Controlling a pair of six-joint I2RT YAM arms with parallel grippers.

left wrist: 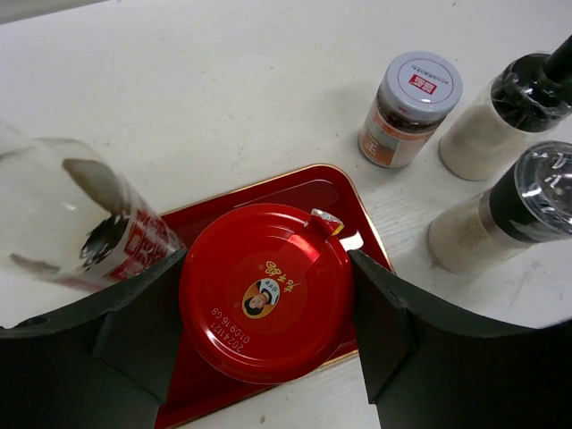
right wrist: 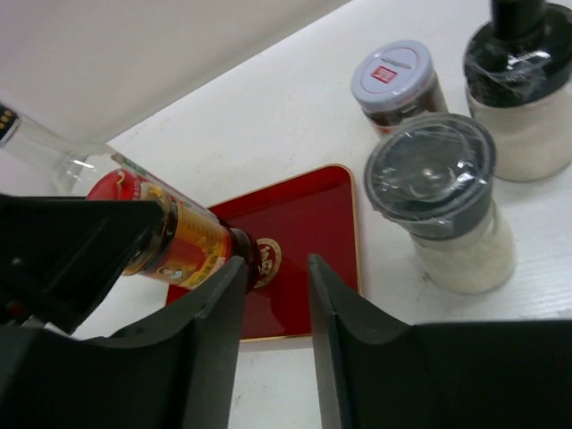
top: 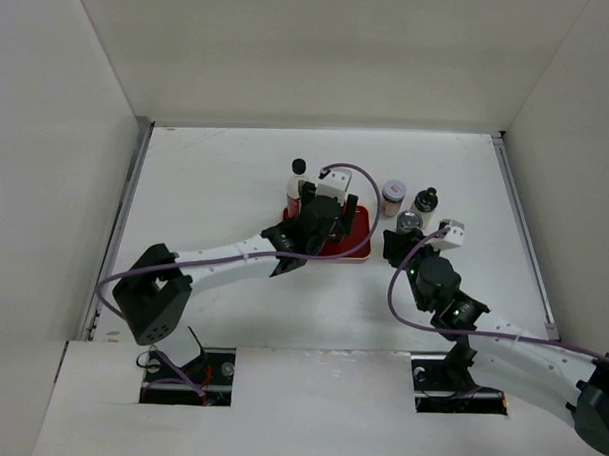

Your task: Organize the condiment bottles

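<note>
The tray's back part is clear beside the tall black-capped bottle. I will next move my left gripper outward and down, stand the jar there and release it.
My left gripper is shut on the red-capped jar, one finger on each side of its lid, over the red tray. In the right wrist view the jar has its base by the tray's gold emblem. A tall slim black-capped bottle stands at the tray's back left corner. Right of the tray stand the pinkish-white-lidded jar, the dark-knobbed bottle and the grey-capped shaker. Beside the shaker my right gripper is open, with nothing between its fingers.
White walls enclose the table on the left, back and right. The left arm reaches diagonally from the near left to the tray. The right arm comes in from the near right. A purple cable loops over the tray's front.
</note>
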